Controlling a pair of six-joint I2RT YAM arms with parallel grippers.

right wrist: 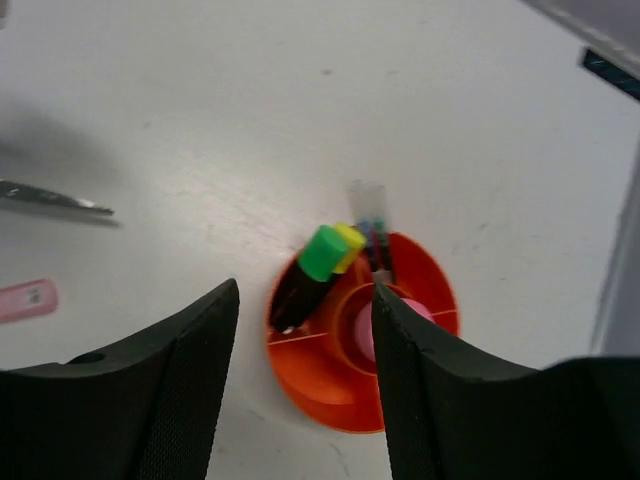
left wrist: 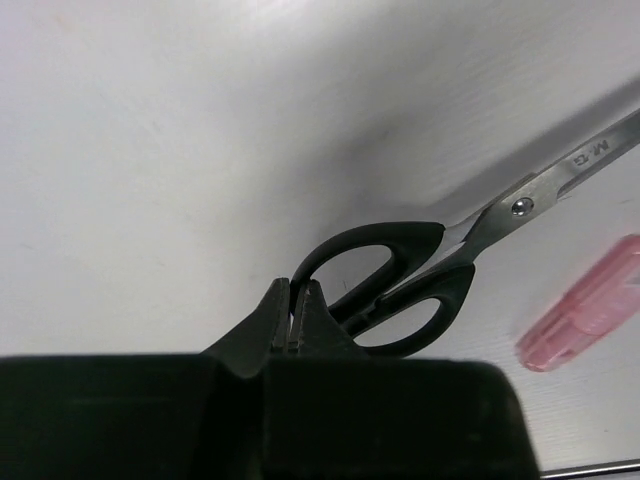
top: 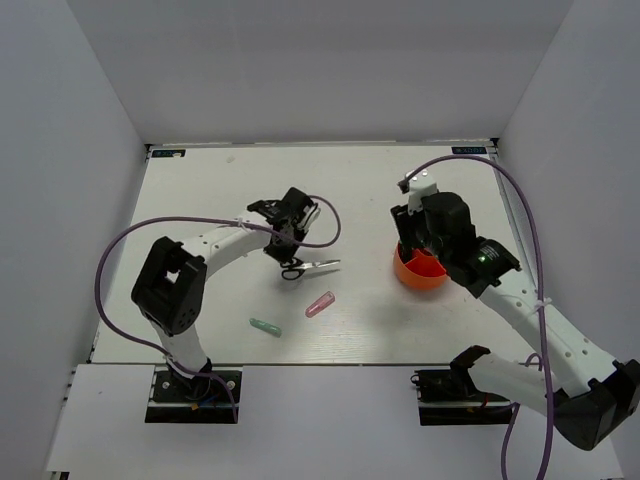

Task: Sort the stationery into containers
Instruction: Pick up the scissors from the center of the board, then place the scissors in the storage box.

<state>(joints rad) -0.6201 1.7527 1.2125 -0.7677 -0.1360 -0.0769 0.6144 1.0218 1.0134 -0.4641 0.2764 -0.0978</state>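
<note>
I need to lift the scissors (top: 303, 268) over the cup's empty near section (top: 410, 270), which is to the right of my left gripper in the top view. I then need to tip their blades down and let go.
The black-handled scissors (top: 303, 268) lie left of the table's middle, blades pointing right. My left gripper (top: 285, 250) is shut on the rim of one handle ring; the left wrist view shows its fingertips (left wrist: 293, 292) pinching the scissors (left wrist: 430, 240). The orange cup (top: 420, 272) stands at the right. It (right wrist: 330, 395) holds markers with a green cap (right wrist: 325, 252) and a yellow cap (right wrist: 350, 238), thin pens (right wrist: 375, 235) and a pink-capped bottle (right wrist: 362, 335). My right gripper (right wrist: 305, 300) is open and empty just above the cup. A pink stick (top: 320, 304) and a teal stick (top: 265, 326) lie on the table.
The pink stick (left wrist: 590, 310) lies just right of the scissors' handles and shows at the left edge of the right wrist view (right wrist: 25, 298). White walls enclose the table on three sides. Purple cables loop over both arms.
</note>
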